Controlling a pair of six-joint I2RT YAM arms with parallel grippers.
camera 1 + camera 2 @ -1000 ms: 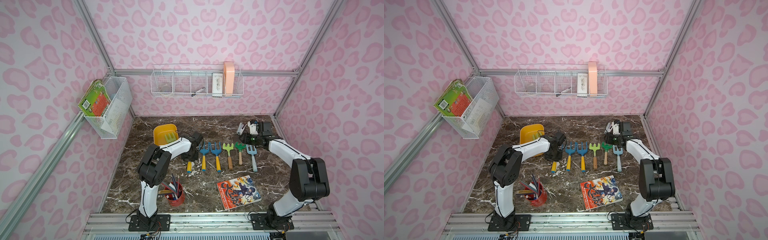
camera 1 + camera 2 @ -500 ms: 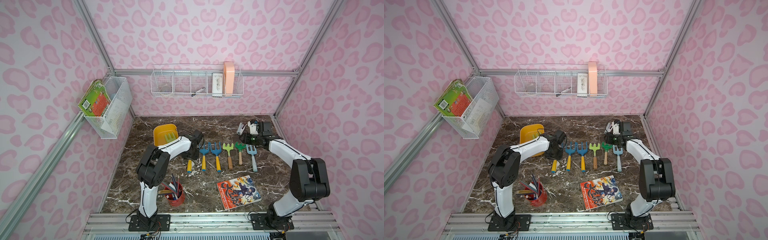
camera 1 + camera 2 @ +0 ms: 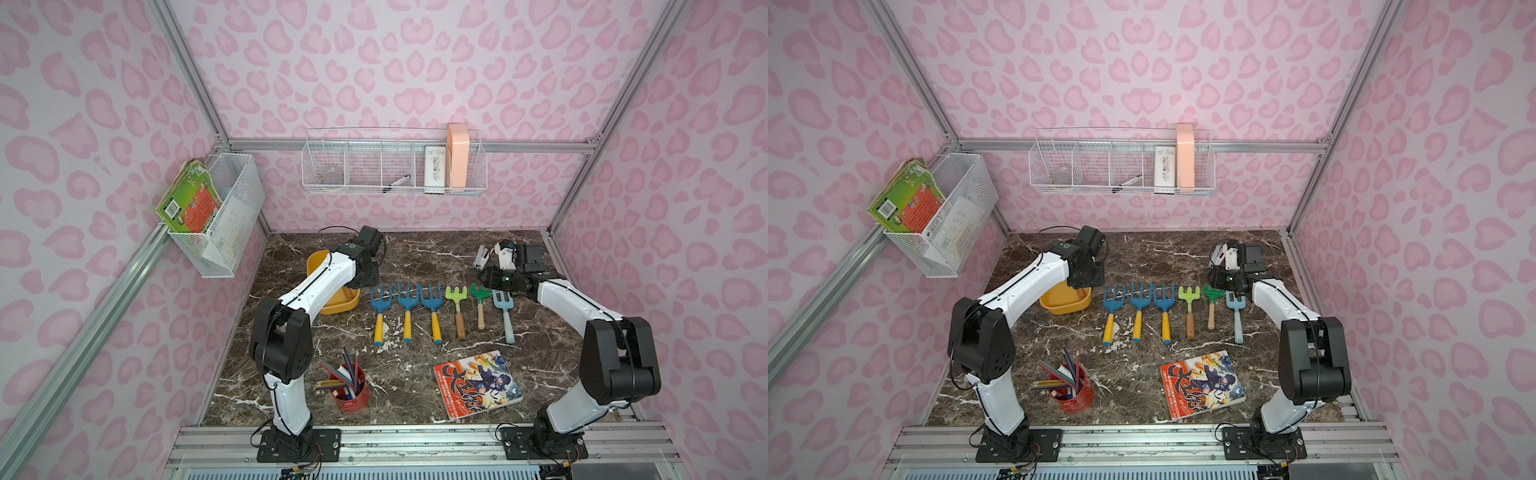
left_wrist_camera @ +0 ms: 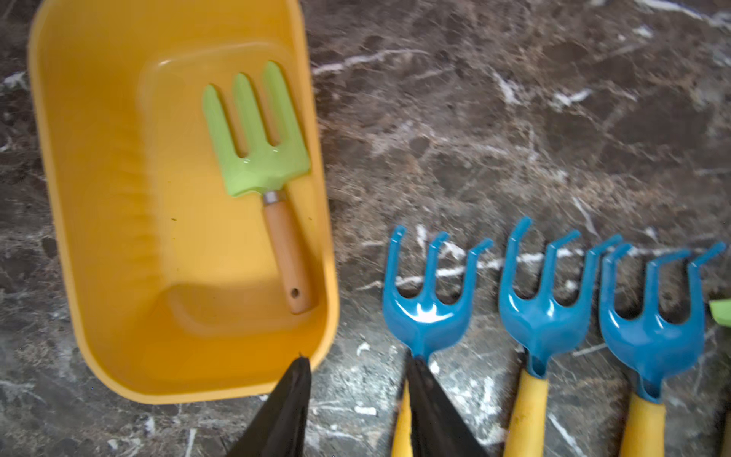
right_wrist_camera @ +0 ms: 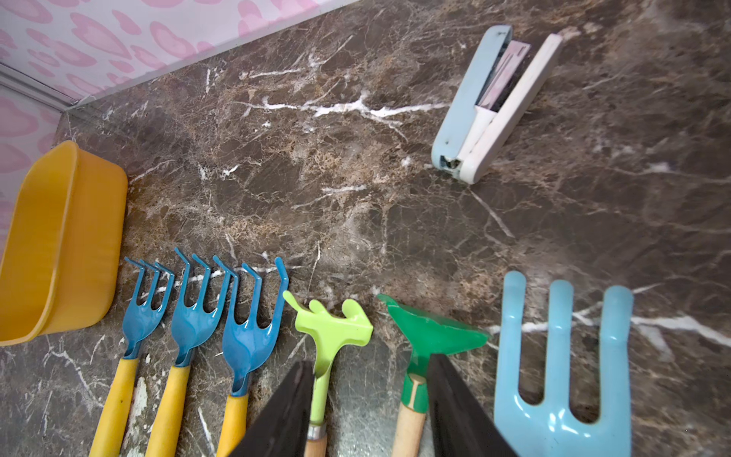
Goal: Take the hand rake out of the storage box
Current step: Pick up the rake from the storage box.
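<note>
Next, my left gripper crosses the box's rim, turns in line with the rake and lowers onto the wooden handle's collar end point(image 4: 281, 224), since the rake lies at an angle.
The storage box point(image 4: 47, 158), a yellow-orange tub, holds one hand rake point(image 4: 257, 158) with a light green head and a wooden handle, lying along one long wall. My left gripper point(image 4: 360, 360) hangs open over bare table between the box's near corner and the leftmost blue rake point(image 4: 425, 312), holding nothing. In both top views my left arm point(image 3: 328, 278) covers most of the box point(image 3: 345, 305) point(image 3: 1065, 305) and hides the rake inside. My right gripper point(image 5: 370, 360) is open above the necks of a light green rake point(image 5: 332, 328) and a dark green rake point(image 5: 431, 332).
Several hand tools lie in a row right of the box, from the blue rakes point(image 3: 405, 303) to a light blue fork point(image 3: 503, 307). A stapler point(image 5: 490, 103) lies at the back right. A red pencil cup point(image 3: 351, 388) and a comic book point(image 3: 478, 384) sit near the front. Wire baskets point(image 3: 395, 166) hang on the walls.
My left gripper has opened and let go of the leftmost blue rake, which now lies in the row. The left wrist has risen and drawn back toward the box. The right arm is still.
</note>
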